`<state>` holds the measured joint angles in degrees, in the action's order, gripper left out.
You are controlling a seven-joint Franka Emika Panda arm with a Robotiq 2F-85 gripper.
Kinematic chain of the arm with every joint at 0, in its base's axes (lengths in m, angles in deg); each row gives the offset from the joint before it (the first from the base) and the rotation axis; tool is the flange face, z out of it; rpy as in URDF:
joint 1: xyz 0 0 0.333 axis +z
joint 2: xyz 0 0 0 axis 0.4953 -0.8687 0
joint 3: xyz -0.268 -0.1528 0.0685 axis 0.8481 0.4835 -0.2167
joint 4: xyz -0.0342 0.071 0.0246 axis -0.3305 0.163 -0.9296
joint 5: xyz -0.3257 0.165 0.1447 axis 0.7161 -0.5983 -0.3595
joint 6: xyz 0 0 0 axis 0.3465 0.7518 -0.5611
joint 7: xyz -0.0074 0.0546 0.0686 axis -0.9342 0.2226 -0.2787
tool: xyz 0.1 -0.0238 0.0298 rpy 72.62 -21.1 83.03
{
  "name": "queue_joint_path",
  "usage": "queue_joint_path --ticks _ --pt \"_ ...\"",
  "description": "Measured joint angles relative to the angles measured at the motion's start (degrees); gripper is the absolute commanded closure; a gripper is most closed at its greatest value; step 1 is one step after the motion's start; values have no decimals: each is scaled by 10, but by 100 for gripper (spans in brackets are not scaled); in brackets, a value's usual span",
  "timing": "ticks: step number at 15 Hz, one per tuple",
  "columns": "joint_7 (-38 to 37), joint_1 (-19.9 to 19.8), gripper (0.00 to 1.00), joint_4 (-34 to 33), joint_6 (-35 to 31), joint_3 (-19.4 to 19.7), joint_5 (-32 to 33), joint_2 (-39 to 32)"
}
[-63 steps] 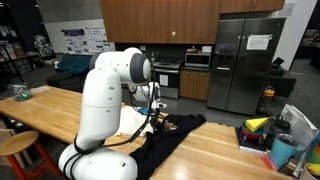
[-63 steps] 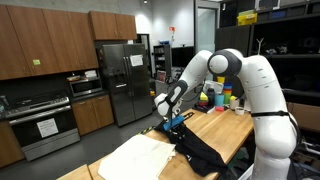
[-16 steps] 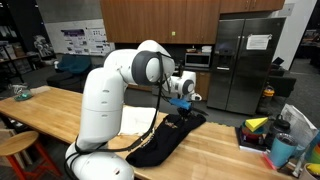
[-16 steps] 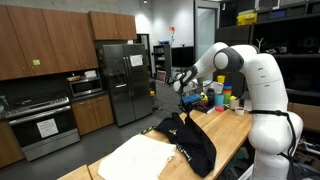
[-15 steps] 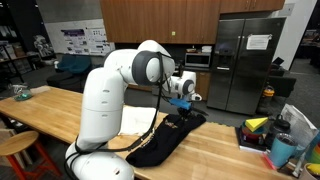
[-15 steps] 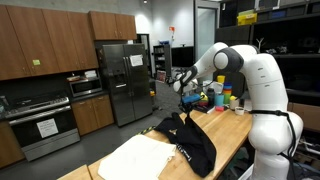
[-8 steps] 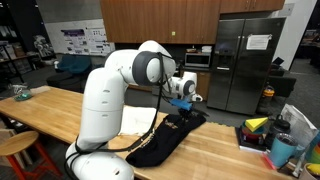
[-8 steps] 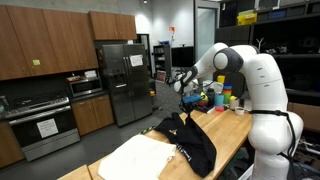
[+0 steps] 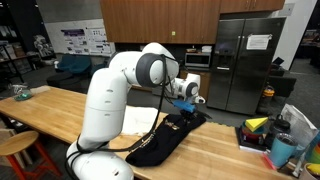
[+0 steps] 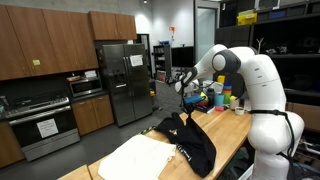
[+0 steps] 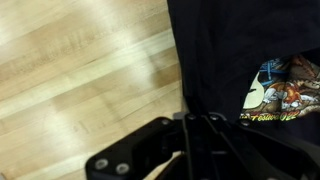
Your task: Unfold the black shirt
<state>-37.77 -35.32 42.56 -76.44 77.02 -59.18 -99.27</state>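
Note:
The bunched shirt's raised part needs to be pulled by my gripper toward the coloured cups next, over the bare wood of the tabletop between my gripper and the cups, and then let go.
The black shirt point(image 9: 165, 138) lies bunched on the wooden table point(image 9: 215, 150), and one part of it is drawn up into a peak point(image 10: 182, 120) under my gripper point(image 10: 184, 88). In an exterior view my gripper point(image 9: 187, 98) hangs above the shirt's far end. The wrist view shows my gripper point(image 11: 203, 116) shut, with black shirt fabric point(image 11: 215, 50) running away from the fingertips. A colourful print point(image 11: 275, 90) shows on the shirt at the right. The fabric hides the pinch point itself.
A cream-white cloth point(image 10: 135, 158) lies flat beside the shirt, partly behind my arm in an exterior view point(image 9: 128, 124). Coloured cups and containers point(image 9: 272, 135) stand at the table's end, also seen as a stack point(image 10: 225, 97). A stool point(image 9: 15, 150) stands by the table.
Since four seconds ago my gripper rose from table level and drew part of the shirt up with it. In the last half second it only drifted slightly sideways.

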Motion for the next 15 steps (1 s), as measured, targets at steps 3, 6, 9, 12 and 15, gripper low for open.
queue_joint_path --ticks 3,6,9,12,15 --pt "32 -14 99 -15 0 0 -19 -16" --pt "61 -33 99 -29 0 0 -40 -29" --pt "79 -54 99 -39 0 3 -53 -34" --pt "93 -75 99 -46 0 9 -65 -34" --pt "108 -97 99 -52 0 17 -82 -37"
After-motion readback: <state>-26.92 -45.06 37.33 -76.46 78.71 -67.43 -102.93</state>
